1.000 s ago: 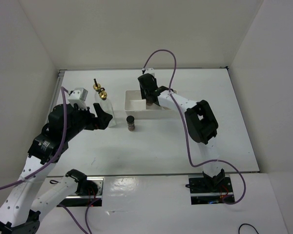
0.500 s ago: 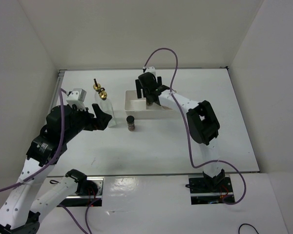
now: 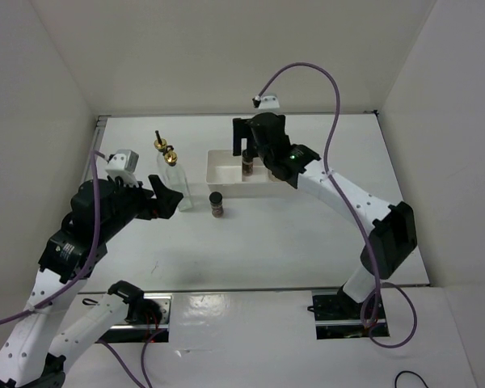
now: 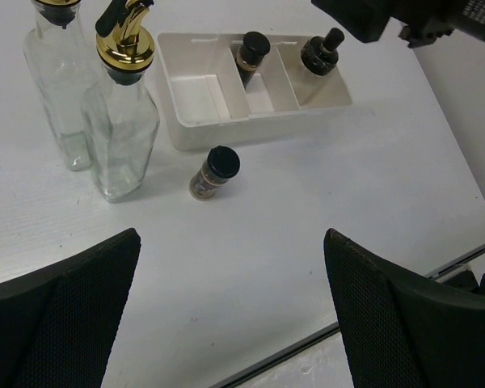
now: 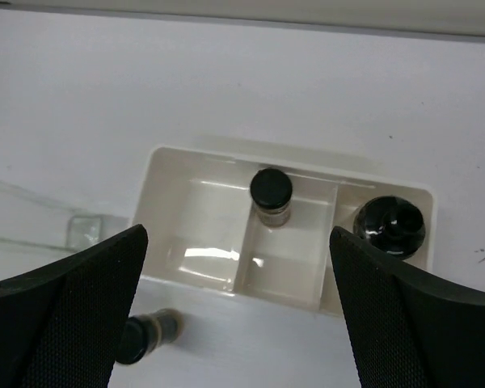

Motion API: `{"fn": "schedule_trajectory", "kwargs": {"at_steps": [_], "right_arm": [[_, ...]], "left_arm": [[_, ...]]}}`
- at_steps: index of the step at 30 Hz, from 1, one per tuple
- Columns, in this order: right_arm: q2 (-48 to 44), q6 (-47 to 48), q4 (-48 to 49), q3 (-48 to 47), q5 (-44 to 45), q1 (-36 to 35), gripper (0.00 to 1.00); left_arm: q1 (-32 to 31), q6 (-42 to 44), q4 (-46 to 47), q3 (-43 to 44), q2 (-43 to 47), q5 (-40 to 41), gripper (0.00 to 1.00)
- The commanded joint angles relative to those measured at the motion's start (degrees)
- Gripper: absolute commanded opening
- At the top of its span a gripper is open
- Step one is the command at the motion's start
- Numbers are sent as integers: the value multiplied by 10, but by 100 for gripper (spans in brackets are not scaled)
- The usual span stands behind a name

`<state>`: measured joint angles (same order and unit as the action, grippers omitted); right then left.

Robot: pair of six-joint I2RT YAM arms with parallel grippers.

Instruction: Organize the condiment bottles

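My right gripper moves back and to the left in the top view next, then down onto the small jar's black cap (image 3: 216, 197) (image 5: 133, 340). This jar stands outside the tray.
Two tall clear glass bottles with gold pourers (image 3: 158, 151) (image 3: 175, 175) stand left of the white tray (image 3: 223, 172). A black-capped jar (image 3: 247, 166) stands in the tray's middle compartment (image 5: 272, 195), and another dark jar (image 4: 322, 52) fills the right compartment (image 5: 389, 226). A third small jar (image 3: 216, 204) stands on the table in front of the tray (image 4: 212, 171). My right gripper (image 3: 249, 149) hovers open above the tray (image 5: 238, 234), clear of the jars. Near the front bottle (image 4: 125, 121), my left gripper (image 3: 166, 194) stands open and holds nothing (image 4: 231, 234).
The tray's left compartment (image 4: 196, 99) holds nothing. White walls enclose the table on three sides. The table's near edge (image 4: 323, 339) shows just under my left fingers.
My right gripper has opened, letting go of the jar in the middle compartment, and has lifted up and back from the tray. The left arm has drifted slightly left.
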<state>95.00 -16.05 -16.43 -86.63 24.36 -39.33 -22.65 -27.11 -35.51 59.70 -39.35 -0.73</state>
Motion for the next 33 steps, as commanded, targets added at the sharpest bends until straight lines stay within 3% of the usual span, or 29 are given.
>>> {"fn": "schedule_trajectory", "kwargs": {"at_steps": [1,10,33], "right_arm": [[-20,-17,-12,40,-40,-34,97],[-32,-46,19,124,-91,-119,97],[111,-34,32,58,-100,-140,94]], "left_arm": [[-2,0,7,9,9,-11,100],[-2,-6,2,8,15,-1,100],[-2,5,-9,19,24,5,100]]}}
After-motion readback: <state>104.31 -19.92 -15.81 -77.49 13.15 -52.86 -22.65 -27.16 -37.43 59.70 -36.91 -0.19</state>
